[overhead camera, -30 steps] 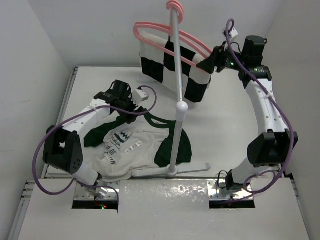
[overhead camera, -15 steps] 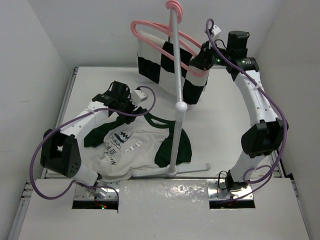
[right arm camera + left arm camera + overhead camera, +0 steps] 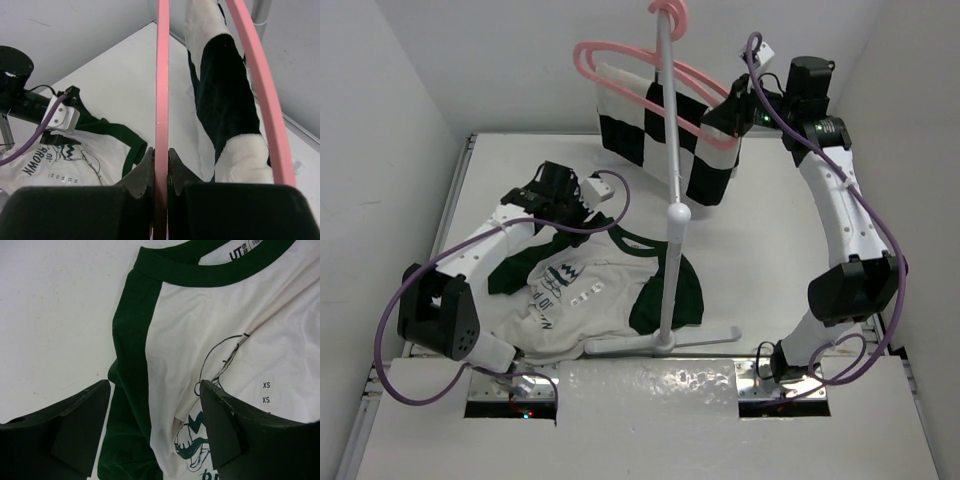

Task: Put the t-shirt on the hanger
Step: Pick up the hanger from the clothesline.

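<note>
Next, my right gripper lowers and draws back to release the hanger [image 3: 698, 77] over the bare tabletop near the collar [image 3: 720, 235]. The t-shirt lies far below that gripper.
The t-shirt [image 3: 590, 290] [image 3: 200, 330], cream with dark green sleeves and collar, lies flat on the table left of the stand. My left gripper [image 3: 568, 208] [image 3: 155, 390] hovers open just over its shoulder seam below the collar, with nothing between the fingers. The hanger [image 3: 698, 77] [image 3: 162, 75], thin, pink and bare, hangs high on the stand. My right gripper [image 3: 725, 112] [image 3: 161, 150] is shut on its bar near the right end. In the right wrist view the shirt [image 3: 75, 155] shows far below.
A twin pink hanger [image 3: 260, 85] carrying a black-and-white checkered cloth [image 3: 630, 120] [image 3: 225, 100] hangs beside the gripped one. The stand's white pole [image 3: 670, 150] rises from a base [image 3: 660, 345] at the shirt's near edge. White walls enclose the table on three sides.
My right gripper moved left onto the hanger's bar and shut on it; the hangers shifted slightly. The left arm and the shirt have stayed put.
</note>
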